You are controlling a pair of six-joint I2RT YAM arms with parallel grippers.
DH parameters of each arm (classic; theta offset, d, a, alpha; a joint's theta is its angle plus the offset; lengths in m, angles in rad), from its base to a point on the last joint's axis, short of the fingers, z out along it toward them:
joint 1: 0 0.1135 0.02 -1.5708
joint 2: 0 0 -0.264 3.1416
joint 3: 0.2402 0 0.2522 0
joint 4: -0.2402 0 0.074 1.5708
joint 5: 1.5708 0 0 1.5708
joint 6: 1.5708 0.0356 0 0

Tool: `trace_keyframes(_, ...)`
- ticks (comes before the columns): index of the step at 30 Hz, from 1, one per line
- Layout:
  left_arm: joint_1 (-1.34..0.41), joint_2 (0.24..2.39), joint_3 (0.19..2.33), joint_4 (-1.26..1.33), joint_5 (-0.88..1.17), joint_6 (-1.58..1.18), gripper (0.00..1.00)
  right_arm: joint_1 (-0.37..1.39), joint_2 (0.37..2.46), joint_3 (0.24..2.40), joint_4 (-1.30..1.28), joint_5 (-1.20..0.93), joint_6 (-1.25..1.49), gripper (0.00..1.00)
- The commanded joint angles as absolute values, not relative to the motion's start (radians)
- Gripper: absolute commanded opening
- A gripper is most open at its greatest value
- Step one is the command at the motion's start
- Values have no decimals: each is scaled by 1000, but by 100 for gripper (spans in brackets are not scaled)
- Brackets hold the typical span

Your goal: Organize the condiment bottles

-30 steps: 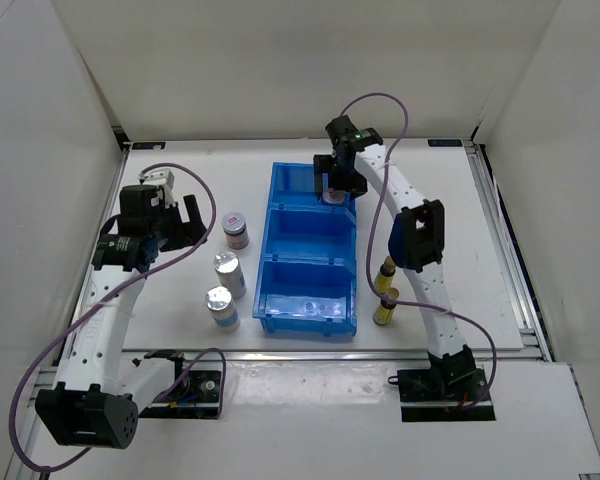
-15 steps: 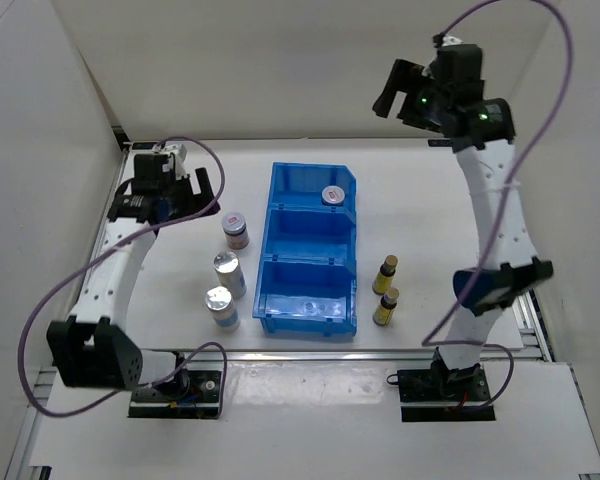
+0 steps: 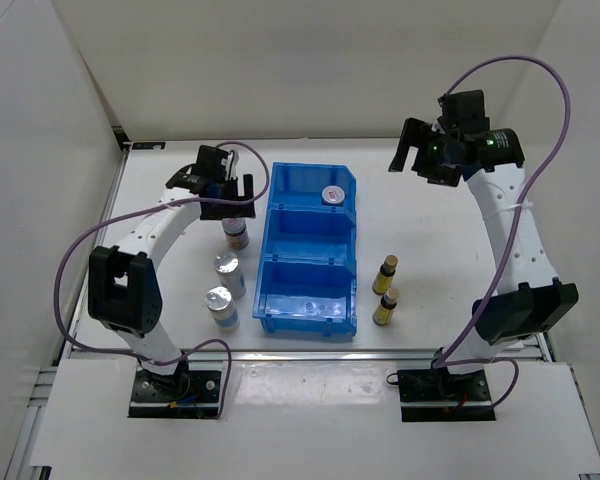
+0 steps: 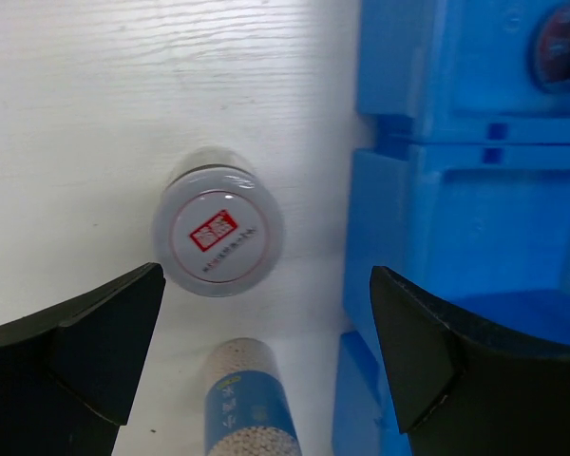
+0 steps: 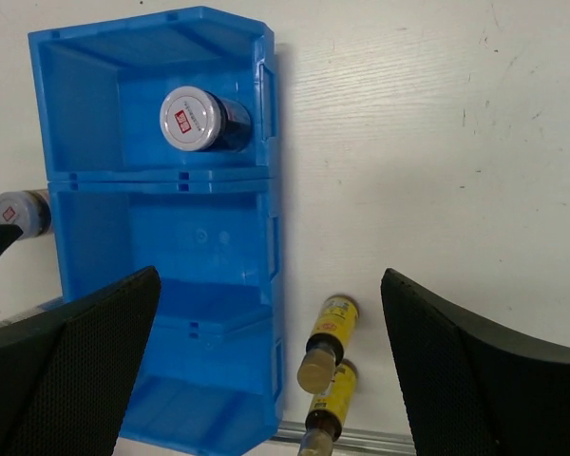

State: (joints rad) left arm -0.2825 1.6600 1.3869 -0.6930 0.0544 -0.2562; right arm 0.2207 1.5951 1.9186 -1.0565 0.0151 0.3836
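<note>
The lid lies below my left gripper, to the left in the wrist view. So the gripper next eases away from the bin (image 3: 308, 240) and down around the jar's white lid (image 3: 232, 225).
One white-lidded jar (image 3: 332, 195) stands in the far compartment of the blue bin (image 3: 308, 240). The other jar (image 3: 237, 232) is on the table left of the bin, with my open left gripper (image 3: 220, 186) hanging just over it. In the left wrist view that jar (image 4: 218, 237) lies between and ahead of the spread fingers, apart from them. Two silver-topped cylinders (image 3: 228, 272) (image 3: 220, 305) stand nearer me. Right of the bin are two amber bottles (image 3: 387, 272) (image 3: 384, 305). My right gripper (image 3: 425, 160) is open and empty, high above the table's right side.
The bin's middle and near compartments (image 5: 161, 313) hold nothing. The left wrist view has the bin wall (image 4: 456, 237) close to the right finger and a cylinder (image 4: 252, 399) just below the jar. The table's metal rail (image 5: 361, 439) runs near the amber bottles (image 5: 328, 342).
My right gripper has lifted out of the far compartment, leaving a jar there, and pulled back to the right. My left arm has swung toward the bin and now hovers over the other jar.
</note>
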Motion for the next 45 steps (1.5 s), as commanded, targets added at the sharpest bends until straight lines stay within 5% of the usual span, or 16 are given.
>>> trace_keyframes(1, -273, 1652, 1411, -719, -40, -273, 100, 198, 1525, 1914, -1071, -24, 367, 100)
trace_keyframes(17, -273, 1759, 1362, -655, 17, -304, 95, 198, 1532, 1896, -1071, -78, 347, 100)
trace_keyframes(21, -273, 1790, 1353, -646, 29, -313, 74, 198, 1532, 1896, -1071, -78, 347, 100)
trace_keyframes(27, -273, 1790, 1420, -655, -40, -304, 56, 198, 1532, 1876, -1071, -78, 347, 100)
trace_keyframes(31, -273, 1778, 1524, -702, -162, -314, 20, 198, 1523, 1876, -1071, -78, 347, 100)
trace_keyframes(33, -273, 1767, 1633, -730, -267, -334, 11, 198, 1523, 1867, -1071, -78, 347, 100)
trace_keyframes(37, -273, 1776, 1834, -750, -351, -334, 11, 198, 1523, 1867, -1062, -89, 356, 100)
trace_keyframes(45, -390, 1904, 2104, -741, -175, -219, 11, 198, 1532, 1848, -1052, -109, 376, 100)
